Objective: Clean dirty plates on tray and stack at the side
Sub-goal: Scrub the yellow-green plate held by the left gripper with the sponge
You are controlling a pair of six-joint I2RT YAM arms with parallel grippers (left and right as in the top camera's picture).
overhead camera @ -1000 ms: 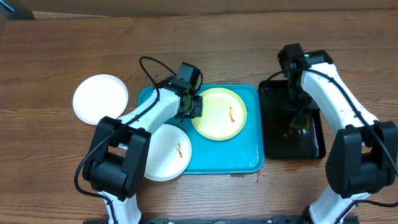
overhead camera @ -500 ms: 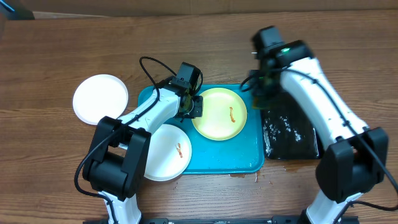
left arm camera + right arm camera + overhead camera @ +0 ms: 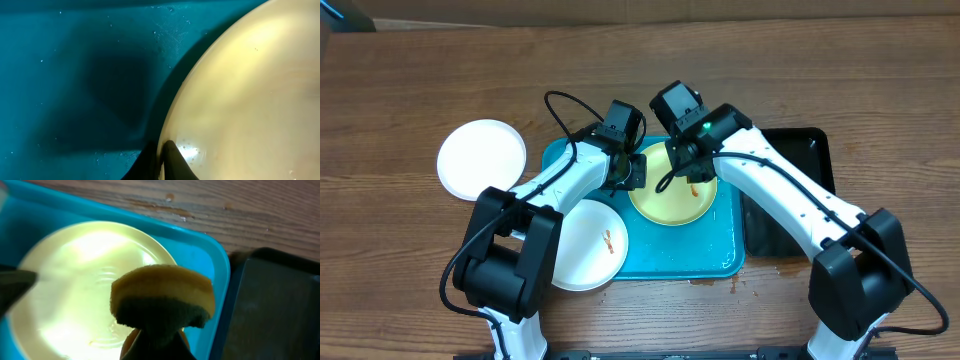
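Observation:
I will next move my right gripper to the right in the overhead view and lower it toward the black tray's bottom to let go of the sponge (image 3: 162,297), because the black tray holds the water for the sponge.
A pale yellow-green plate (image 3: 670,205) lies on the turquoise tray (image 3: 720,255). My left gripper (image 3: 632,172) is shut on that plate's left rim; the left wrist view shows its tips (image 3: 162,162) pinching the rim of the plate (image 3: 250,100). My right gripper (image 3: 686,176) hangs over the plate's middle, shut on a yellow sponge (image 3: 162,297) with a dark scouring side. A white plate (image 3: 585,245) with an orange smear overlaps the tray's left edge. Another white plate (image 3: 481,158) lies on the wood to the left.
A black tray (image 3: 800,160) sits right of the turquoise tray, partly under my right arm. In the right wrist view it (image 3: 280,310) borders the turquoise rim (image 3: 215,265). Bare wooden table lies all around.
My right arm has swung left from over the black tray, carrying the sponge to above the yellow-green plate. The left arm has not moved.

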